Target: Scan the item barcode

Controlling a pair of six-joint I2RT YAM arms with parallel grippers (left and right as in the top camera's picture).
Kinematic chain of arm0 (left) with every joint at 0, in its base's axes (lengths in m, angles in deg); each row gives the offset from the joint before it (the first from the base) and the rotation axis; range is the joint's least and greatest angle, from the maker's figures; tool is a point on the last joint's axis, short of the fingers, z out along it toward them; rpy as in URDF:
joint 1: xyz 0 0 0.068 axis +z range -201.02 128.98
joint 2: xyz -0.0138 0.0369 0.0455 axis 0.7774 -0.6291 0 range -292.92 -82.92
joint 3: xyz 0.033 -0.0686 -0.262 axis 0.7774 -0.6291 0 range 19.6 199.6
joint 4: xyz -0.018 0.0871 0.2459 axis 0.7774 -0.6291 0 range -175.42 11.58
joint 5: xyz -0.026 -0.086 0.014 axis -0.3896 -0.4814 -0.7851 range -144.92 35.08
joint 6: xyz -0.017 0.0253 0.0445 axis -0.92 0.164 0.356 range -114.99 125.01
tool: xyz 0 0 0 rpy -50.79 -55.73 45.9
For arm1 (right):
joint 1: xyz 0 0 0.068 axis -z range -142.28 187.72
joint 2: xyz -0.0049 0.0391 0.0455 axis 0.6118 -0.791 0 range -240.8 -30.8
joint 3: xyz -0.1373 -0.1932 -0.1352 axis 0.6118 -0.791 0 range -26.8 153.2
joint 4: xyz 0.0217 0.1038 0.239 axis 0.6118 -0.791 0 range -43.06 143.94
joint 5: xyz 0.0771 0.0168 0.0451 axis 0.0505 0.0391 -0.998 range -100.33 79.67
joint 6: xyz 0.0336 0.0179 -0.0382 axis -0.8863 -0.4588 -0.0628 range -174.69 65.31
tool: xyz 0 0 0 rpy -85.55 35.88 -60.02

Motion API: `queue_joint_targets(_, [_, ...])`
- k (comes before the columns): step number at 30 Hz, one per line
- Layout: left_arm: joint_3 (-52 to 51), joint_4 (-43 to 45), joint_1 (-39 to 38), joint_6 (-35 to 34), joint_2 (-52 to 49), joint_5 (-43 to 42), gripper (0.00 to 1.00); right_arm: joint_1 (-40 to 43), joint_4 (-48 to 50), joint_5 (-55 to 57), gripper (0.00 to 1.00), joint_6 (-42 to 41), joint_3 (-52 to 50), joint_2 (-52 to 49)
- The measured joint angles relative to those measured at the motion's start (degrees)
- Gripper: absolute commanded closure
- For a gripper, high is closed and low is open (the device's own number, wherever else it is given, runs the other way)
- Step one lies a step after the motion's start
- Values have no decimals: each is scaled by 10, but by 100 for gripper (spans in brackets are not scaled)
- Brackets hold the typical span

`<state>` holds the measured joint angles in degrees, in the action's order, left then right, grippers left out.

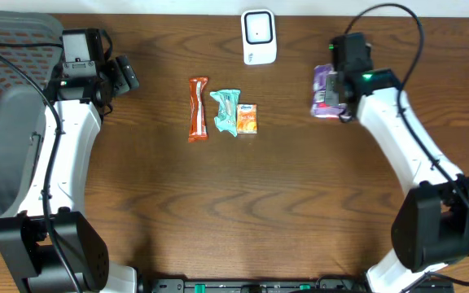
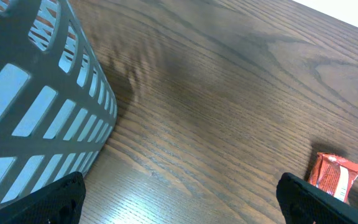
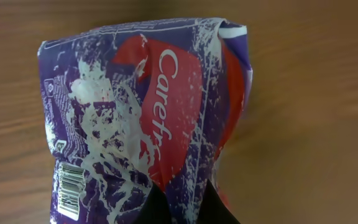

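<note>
The packet [image 1: 325, 91] goes toward the bare wood [image 1: 289, 121] beside the orange box next, where my right gripper tilts and releases it turned over, since its barcode faces up.
A purple and red crinkled packet [image 3: 148, 106] fills the right wrist view, its barcode [image 3: 69, 190] at the lower left. My right gripper [image 3: 185, 202] is shut on the packet's lower edge, a pinch of film between the black fingers. From overhead the packet [image 1: 325, 91] lies at the table's right rear under the right gripper [image 1: 342, 81]. The white scanner [image 1: 259, 37] stands at the back centre. My left gripper [image 2: 179, 202] hangs open over bare wood beside the grey basket [image 2: 36, 106], nothing between its fingertips.
An orange snack bar [image 1: 198, 107], a crumpled teal wrapper [image 1: 227, 111] and a small orange box [image 1: 247, 119] lie mid-table. The orange bar's end [image 2: 334, 175] shows near the left gripper's right finger. The grey basket [image 1: 2, 122] takes up the left edge.
</note>
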<state>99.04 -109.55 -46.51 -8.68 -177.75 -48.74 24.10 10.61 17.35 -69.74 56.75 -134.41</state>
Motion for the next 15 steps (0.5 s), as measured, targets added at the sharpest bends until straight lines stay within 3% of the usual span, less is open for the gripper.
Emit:
queue_joint_targets(5, [0, 0, 0, 0, 0, 0, 2, -32, -12, 144, 99, 0, -2, -36])
queue_joint_targets(11, [0, 0, 0, 0, 0, 0, 2, -46, -12, 189, 98, 0, -9, -97])
queue_joint_targets(13, [0, 0, 0, 0, 0, 0, 2, -65, -3, 205, 93, 0, -10, -111])
queue_joint_targets(15, [0, 0, 0, 0, 0, 0, 2, -89, 11, 210, 80, 0, -11, -115])
